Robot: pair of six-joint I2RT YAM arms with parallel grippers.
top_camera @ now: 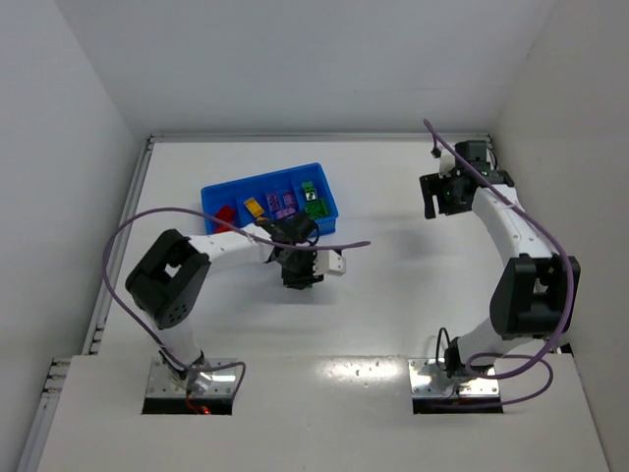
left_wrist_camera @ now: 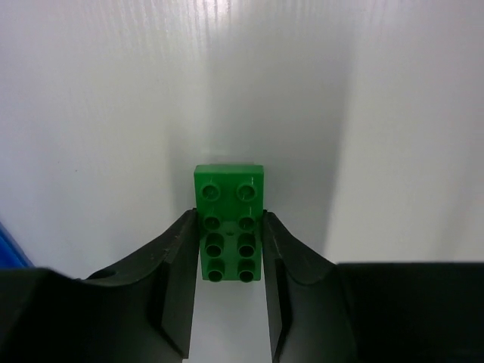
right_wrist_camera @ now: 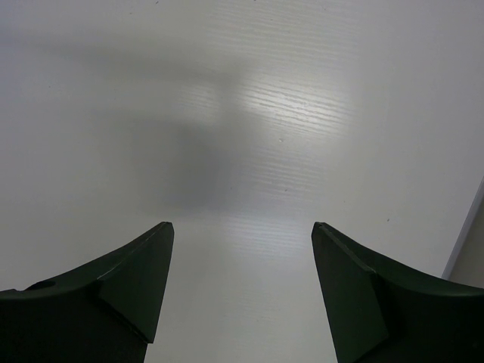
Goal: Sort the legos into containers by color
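This matching lego goes up in my left gripper next. It then travels outward over the green legos for release, since their section lies outward of my left gripper.
In the left wrist view a green lego (left_wrist_camera: 229, 189), two studs wide and four long, is held a little above the white table between my left gripper's (left_wrist_camera: 229, 217) black fingers. Both fingertips press its long sides, so the gripper is shut on it. From above, this gripper (top_camera: 298, 272) is just in front of the blue tray (top_camera: 211, 192). The tray's four compartments hold, from left to right, a red lego (top_camera: 226, 213), a yellow one (top_camera: 253, 206), purple ones (top_camera: 285, 203) and green ones (top_camera: 313, 200). My right gripper (top_camera: 432, 197) is open and empty at the far right, over bare table (right_wrist_camera: 242, 224).
White walls close the table on the left, back and right. The right arm's purple cable (top_camera: 472, 172) loops above its wrist. A corner of the blue tray (left_wrist_camera: 7, 246) shows at the left edge of the left wrist view.
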